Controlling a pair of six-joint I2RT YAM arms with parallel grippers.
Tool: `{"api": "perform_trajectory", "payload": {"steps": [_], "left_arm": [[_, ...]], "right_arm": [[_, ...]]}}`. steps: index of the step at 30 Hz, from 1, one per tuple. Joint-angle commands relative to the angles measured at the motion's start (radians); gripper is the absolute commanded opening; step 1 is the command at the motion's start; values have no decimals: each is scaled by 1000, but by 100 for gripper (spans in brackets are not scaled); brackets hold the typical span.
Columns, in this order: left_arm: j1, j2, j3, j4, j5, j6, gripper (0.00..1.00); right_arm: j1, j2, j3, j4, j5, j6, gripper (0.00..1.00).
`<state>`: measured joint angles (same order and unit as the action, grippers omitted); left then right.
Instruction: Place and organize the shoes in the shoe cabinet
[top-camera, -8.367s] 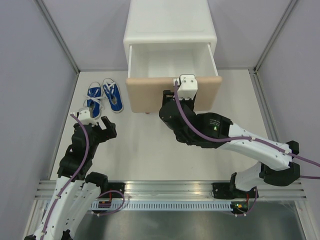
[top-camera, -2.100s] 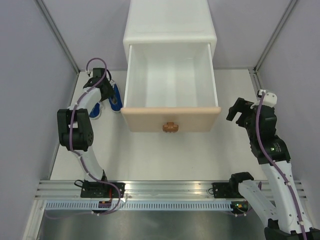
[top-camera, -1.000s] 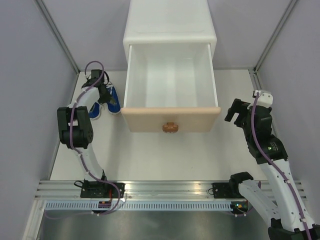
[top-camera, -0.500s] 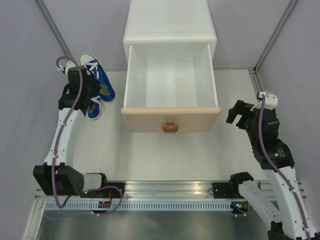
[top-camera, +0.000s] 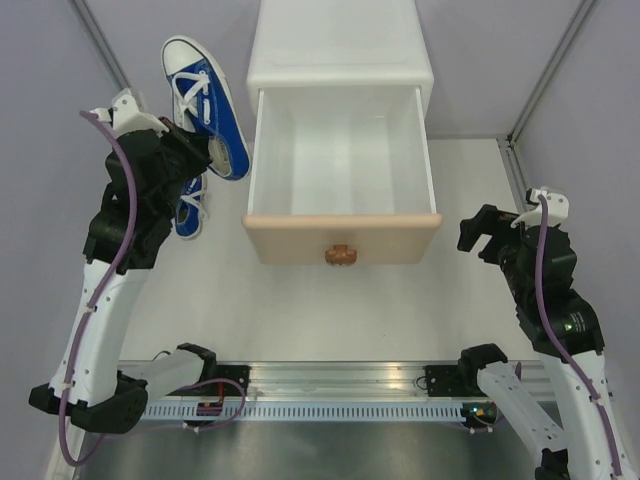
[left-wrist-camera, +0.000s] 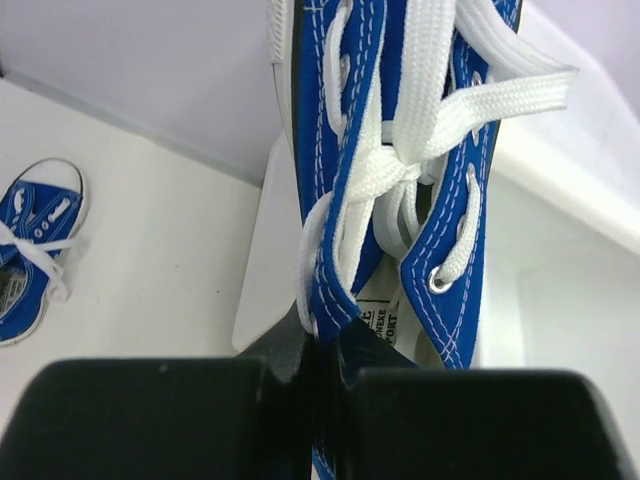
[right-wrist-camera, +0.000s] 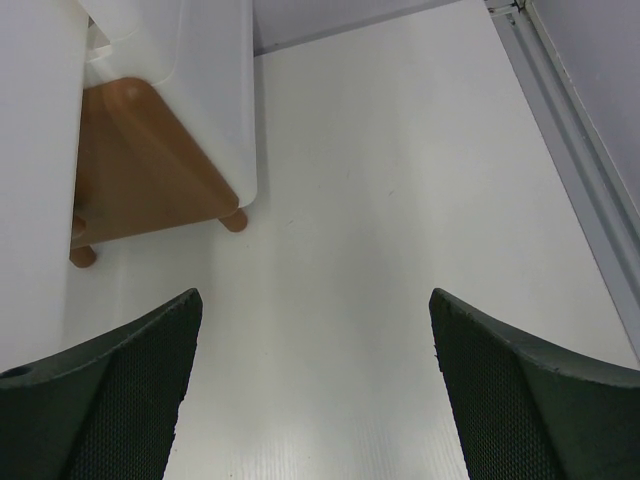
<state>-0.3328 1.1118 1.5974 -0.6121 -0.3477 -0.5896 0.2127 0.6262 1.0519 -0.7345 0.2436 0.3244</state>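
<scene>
My left gripper is above the drawer's empty middle (top-camera: 357, 168), which is also to its right in the top view, so it should swing the shoe across, lower it and let it go.
One blue shoe (top-camera: 203, 100) with white laces hangs in the air just left of the shoe cabinet (top-camera: 340, 50), toe pointing away. My left gripper (top-camera: 208, 150) is shut on the side edge of its collar (left-wrist-camera: 325, 310). The second blue shoe (top-camera: 188, 212) lies on the table below it and shows at the left in the left wrist view (left-wrist-camera: 35, 250). The cabinet's upper drawer (top-camera: 340, 165) stands pulled out and holds nothing. My right gripper (top-camera: 488, 232) is open over bare table to the right of the drawer front, its fingers (right-wrist-camera: 120, 390) wide apart.
The beige drawer front (top-camera: 342, 238) with its knob (top-camera: 341, 254) juts toward the arms. In the right wrist view the brown lower drawer front (right-wrist-camera: 140, 170) and a cabinet foot (right-wrist-camera: 234, 220) show. Grey walls and a metal rail (top-camera: 520, 170) bound the table.
My left arm has lifted the blue shoe off the table, up and toward the cabinet's left side. The other blue shoe stayed put. The right arm moved far to the right, away from the drawer front.
</scene>
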Motion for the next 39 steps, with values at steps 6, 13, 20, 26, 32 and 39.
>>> {"api": "perform_trajectory", "payload": {"steps": [6,13,20,26,32,39], "left_arm": [[-132,94,364,-136,65,59,2],[-345,161,472,-222,-2,7,2],[-602,288,550,-221,-129,-3,2],[-683,378,596,-222,-195,-18,2],[-739,375,549,-224,-298,-124,2],[-739,414,536,-253,-349,-156,2]], "right_arm": [[5,-20,46,-36,-1,5,98],[5,-26,48,-43,0,4,98],[4,-34,31,-37,-6,4,98],[5,-46,23,-37,-6,4,98],[5,-40,19,-28,-12,5,98],[5,-51,11,-25,-10,1,98]]}}
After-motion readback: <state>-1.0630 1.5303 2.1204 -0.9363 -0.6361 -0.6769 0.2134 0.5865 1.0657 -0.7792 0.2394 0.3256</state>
